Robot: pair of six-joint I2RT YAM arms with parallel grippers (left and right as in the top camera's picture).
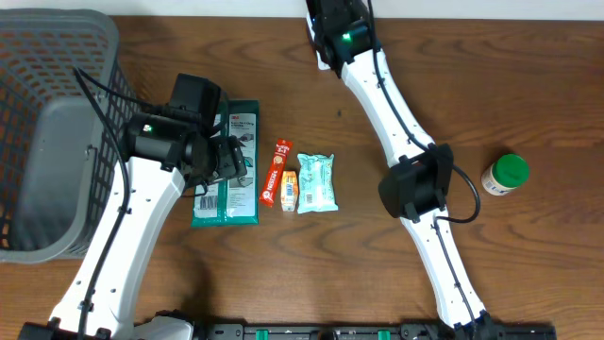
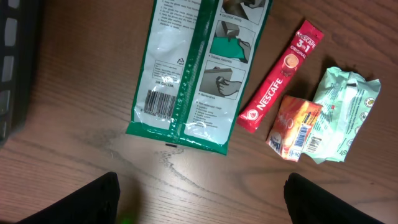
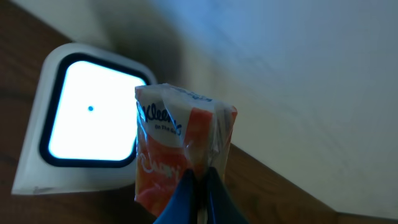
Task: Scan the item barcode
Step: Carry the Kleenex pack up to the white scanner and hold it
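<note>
I need to swing my right gripper back and to its right in the overhead view, then lower and release the pack on the clear wood beside the bottle.
In the right wrist view my right gripper is shut on the edge of an orange and white Kleenex tissue pack, its black fingers pinching the wrapper. The pack hangs just in front of a white scanner with a glowing window. No barcode on the pack shows. In the overhead view the right arm reaches to the table's far edge and its hand is cut off there. My left gripper stands open and empty, well above a green packet.
A red Nescafe stick, a small orange sachet and a mint-green packet lie beside the green packet. A grey basket stands at the far left. A green-lidded bottle is at the right.
</note>
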